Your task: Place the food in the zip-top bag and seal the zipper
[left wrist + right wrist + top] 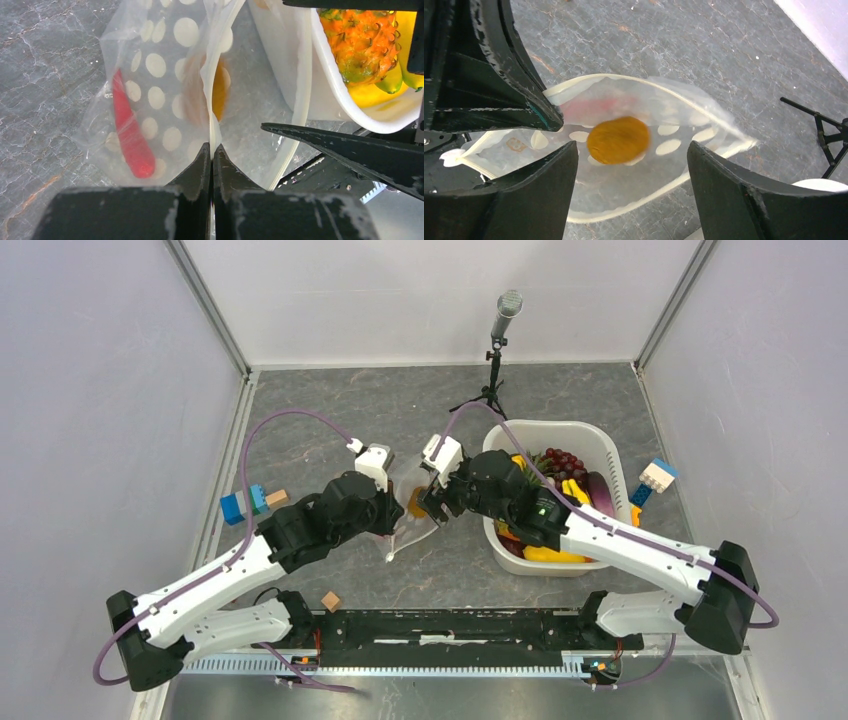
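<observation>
My right gripper's fingers are empty, so it needs to move off the bag's opening to the right in the top view, then down onto the basket's grapes.
The clear dotted zip-top bag (155,65) lies between the two arms with its mouth held wide. My left gripper (211,150) is shut on the white zipper (212,65) at the mouth edge. My right gripper (631,170) hangs open right above the mouth, with nothing between its fingers. Just below them a round orange food piece (618,140) shows blurred inside the bag mouth. A red piece (129,130) lies deeper in the bag. More food fills the white basket (600,455): pineapple (362,42), grapes (560,462), bananas (575,490).
The basket stands directly right of the bag, under my right arm. A microphone on a small tripod (497,350) stands at the back. Coloured blocks (245,505) lie at the left, others (655,480) right of the basket, and a wooden cube (330,600) near the front rail.
</observation>
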Controlling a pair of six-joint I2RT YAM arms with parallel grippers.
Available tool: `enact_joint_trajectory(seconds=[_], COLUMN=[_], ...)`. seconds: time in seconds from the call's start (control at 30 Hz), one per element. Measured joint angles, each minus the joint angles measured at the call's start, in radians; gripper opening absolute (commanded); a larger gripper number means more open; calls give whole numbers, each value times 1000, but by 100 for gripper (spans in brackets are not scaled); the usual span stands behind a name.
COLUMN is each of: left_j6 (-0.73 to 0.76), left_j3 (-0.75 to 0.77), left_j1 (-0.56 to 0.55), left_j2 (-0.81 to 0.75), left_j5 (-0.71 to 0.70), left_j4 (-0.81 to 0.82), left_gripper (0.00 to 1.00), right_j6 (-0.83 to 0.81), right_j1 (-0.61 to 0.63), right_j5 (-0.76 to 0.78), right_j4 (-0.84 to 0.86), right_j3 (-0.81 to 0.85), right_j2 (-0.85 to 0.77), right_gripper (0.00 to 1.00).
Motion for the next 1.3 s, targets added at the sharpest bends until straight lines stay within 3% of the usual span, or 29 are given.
enact_joint_trajectory(seconds=[0.27, 0.47, 0.6, 0.8, 1.0, 1.3], left_j6=[0, 0, 0, 0, 0, 0], left_j3=[0, 0, 0, 0, -2, -9], left_j1=[0, 0, 0, 0, 0, 0], left_j2=[-25, -68, -67, -64, -71, -76], left_j5=[-30, -60, -60, -53, -53, -53], left_j4=[-4, -3, -3, -3, -3, -5], left_gripper=[5, 6, 6, 6, 6, 7], right_j6=[11, 28, 92, 181, 229, 194], right_j1=[0, -15, -165, -325, -380, -692], right_j5=[-28, 245, 314, 275, 312, 276], right_j4=[71, 117, 39, -137, -204, -218], right_j3=[-21, -82, -75, -81, -142, -145], right_j2=[-117, -285, -252, -123, -178, -210], right_gripper=[87, 70, 63, 78, 80, 76])
